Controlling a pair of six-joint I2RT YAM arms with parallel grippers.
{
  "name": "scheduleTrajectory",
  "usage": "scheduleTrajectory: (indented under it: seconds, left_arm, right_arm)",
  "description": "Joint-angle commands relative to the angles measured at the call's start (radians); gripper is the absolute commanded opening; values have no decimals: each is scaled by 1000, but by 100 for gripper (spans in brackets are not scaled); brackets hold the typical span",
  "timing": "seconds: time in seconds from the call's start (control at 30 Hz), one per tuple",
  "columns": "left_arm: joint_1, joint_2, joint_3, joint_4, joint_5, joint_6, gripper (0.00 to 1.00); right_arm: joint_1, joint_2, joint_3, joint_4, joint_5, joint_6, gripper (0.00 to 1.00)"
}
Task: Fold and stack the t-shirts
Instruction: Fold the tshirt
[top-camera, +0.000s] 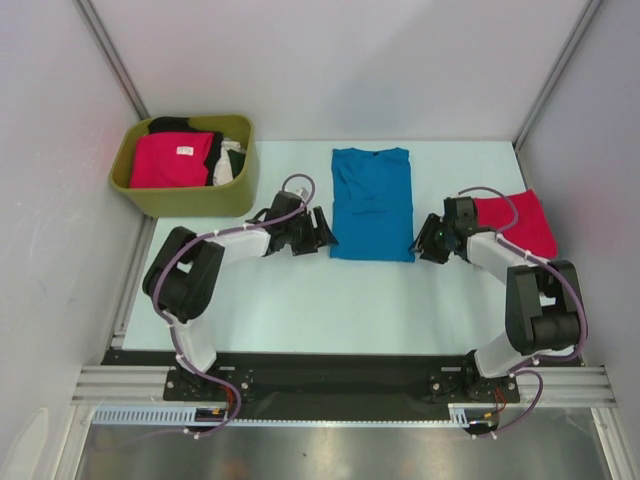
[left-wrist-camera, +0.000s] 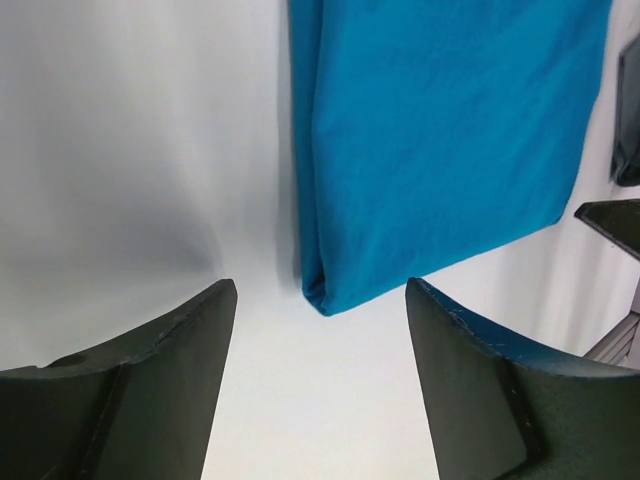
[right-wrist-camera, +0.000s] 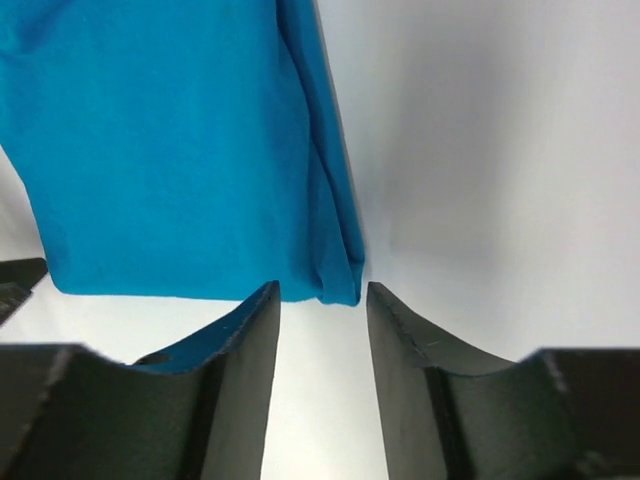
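Observation:
My left gripper should go down next onto the blue t-shirt's near corner on the tub's side, because that corner is just ahead of its open fingers.
A bright blue t-shirt lies on the white table, folded into a long rectangle with the collar at the far end. My left gripper is open and empty just left of its near left corner. My right gripper is open and empty at its near right corner, the corner lying just ahead of the gap between the fingers. A folded red t-shirt lies at the right, partly under the right arm. A crimson-pink shirt with a white label lies in the tub with black and white ones.
The olive-green plastic tub stands at the far left of the table. Grey walls close in on both sides. The arm bases sit on a black rail at the near edge.

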Motion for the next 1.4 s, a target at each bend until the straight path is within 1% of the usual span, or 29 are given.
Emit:
scheduleTrajectory:
  seconds: [0.0, 0.13, 0.2, 0.27, 0.33, 0.37, 0.4, 0.43, 0.47, 0.5, 0.67, 0.87, 0.97, 1.03, 1.17, 1.23, 1.33, 1.37]
  left_arm:
    - [-14, -27, -21, 57, 13, 10, 73]
    - [-17, -1, -27, 71, 27, 10, 70]
    - [-18, 6, -25, 77, 31, 9, 68]
    - [-20, 17, -25, 77, 39, 9, 68]
    - [-21, 20, -28, 76, 38, 13, 68]
    - [-23, 20, -30, 74, 36, 13, 67]
    - [-26, 19, -31, 68, 36, 16, 66]
    - [-27, 17, -36, 67, 35, 19, 65]
    - [-29, 16, -41, 67, 29, 21, 63]
    - [-32, 14, -48, 67, 28, 22, 62]
    - [-35, 32, -54, 73, 30, 24, 59]
    - [-41, 57, -41, 73, 41, 16, 51]
    - [-61, 37, -59, 53, -31, 26, 52]
    - [-63, 49, -71, 63, -21, 19, 51]
    - [-63, 82, -68, 96, -7, 1, 43]
    - [-66, 86, -73, 122, -11, 7, 34]
    - [-64, 86, -73, 129, -10, 13, 17]
    - [-64, 79, -77, 132, -8, 13, 2]
  right_arm:
    - [0, 20, -2, 61, -23, -18, 45]
    - [2, 54, -10, 87, -16, -16, 41]
    - [2, 77, -16, 103, -16, -15, 38]
    - [5, 92, -19, 107, -16, -16, 38]
    - [9, 110, -22, 112, -20, -21, 35]
    - [9, 113, -22, 111, -20, -21, 32]
    - [11, 115, -24, 109, -20, -21, 24]
    - [11, 112, -28, 110, -20, -24, 20]
    - [12, 110, -31, 109, -14, -24, 6]
    - [11, 107, -33, 109, -13, -25, 2]
    - [11, 90, -42, 123, -13, -22, 0]
    - [12, 87, -44, 127, -10, -25, 0]
    - [12, 89, -41, 127, -16, -24, 0]
    - [11, 86, -41, 127, -17, -24, 0]
    - [12, 75, -50, 140, -17, -24, 0]
    - [11, 72, -50, 146, -26, -25, 0]
    - [12, 67, -53, 149, -40, -27, 0]
    - [11, 64, -53, 146, -54, -24, 0]
